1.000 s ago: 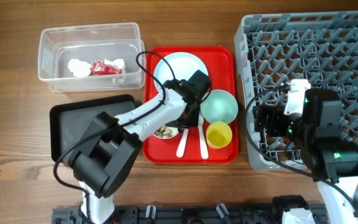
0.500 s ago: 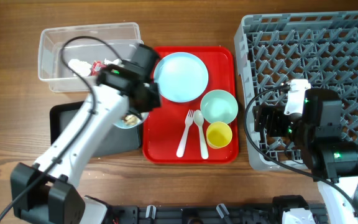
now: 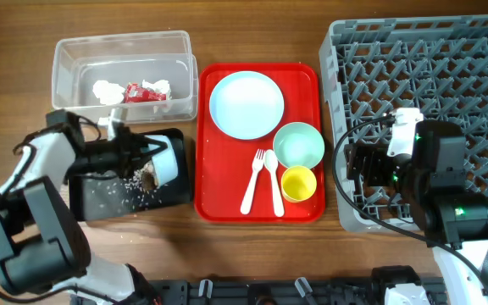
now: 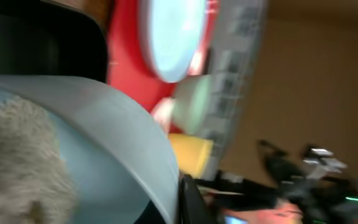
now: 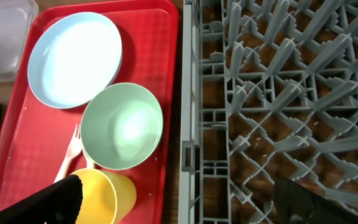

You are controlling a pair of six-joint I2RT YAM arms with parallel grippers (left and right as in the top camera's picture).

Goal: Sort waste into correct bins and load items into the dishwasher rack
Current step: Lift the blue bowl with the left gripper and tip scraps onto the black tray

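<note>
Next, my left gripper swings to the right in the overhead view to the bare red patch beside the fork, lowers the bowl and lets go.
My left gripper (image 3: 151, 158) is shut on the rim of the light blue bowl (image 3: 168, 160) and holds it tipped on its side over the black tray (image 3: 87, 202). Rice-like scraps (image 3: 130, 188) lie scattered on that tray, and some still sit in the bowl (image 4: 11, 165). The clear tub (image 3: 68, 63) holds the white tissue (image 3: 106, 91) and the red-and-white wrapper (image 3: 142, 91). The plate (image 3: 246, 103), mint bowl (image 3: 299, 145), yellow cup (image 3: 298, 183), fork (image 3: 255, 180) and spoon (image 3: 275, 185) lie on the red tray. My right gripper (image 3: 358, 168) is open and empty over the left edge of the rack (image 3: 430, 76).
The flat red serving tray (image 3: 307, 74) lies between the black tray and the rack. In the right wrist view the mint bowl (image 5: 122, 126) and yellow cup (image 5: 107, 196) sit just left of the rack's wall (image 5: 188, 155). Bare wooden table shows at the front.
My left arm carried the light blue bowl off the red tray to the left and tipped it over the black tray, where scraps have spilled out. The right arm has not moved.
</note>
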